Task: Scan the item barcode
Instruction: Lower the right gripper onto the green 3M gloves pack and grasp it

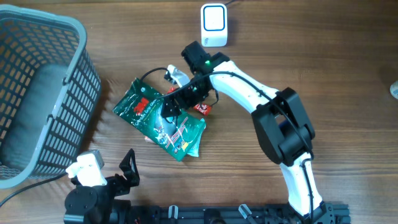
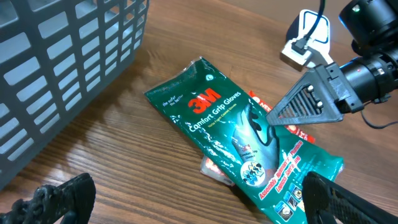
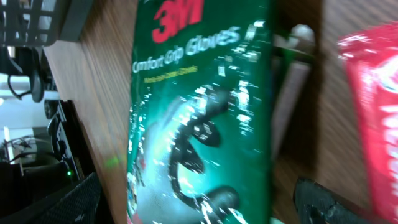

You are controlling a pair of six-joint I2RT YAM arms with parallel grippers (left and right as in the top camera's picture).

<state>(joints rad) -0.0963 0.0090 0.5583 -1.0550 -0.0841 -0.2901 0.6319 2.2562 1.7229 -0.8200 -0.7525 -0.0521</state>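
Note:
The gloves pack's long edge by the red packet point(image 3: 266, 155) is below, between my right gripper's spread fingers, so my right gripper must lower astride it and close next.
A green 3M Comfort Grip Gloves pack point(image 1: 163, 123) lies flat on the wooden table, partly over other small packets. My right gripper point(image 1: 174, 104) hangs open low over it. In the right wrist view the pack point(image 3: 199, 106) fills the space between the two spread fingertips point(image 3: 326, 202), and nothing is held. The white barcode scanner point(image 1: 214, 25) stands at the far edge of the table and also shows as the scanner point(image 2: 308, 37) in the left wrist view. My left gripper point(image 2: 199, 205) is open near the table's front edge, short of the pack point(image 2: 239, 134). No barcode shows.
A grey slatted basket point(image 1: 37, 93) stands at the left. A red packet point(image 1: 202, 109) and a white-and-green item point(image 1: 177, 76) lie by the gloves pack under the right arm. Something pale point(image 1: 394, 90) sits at the right edge.

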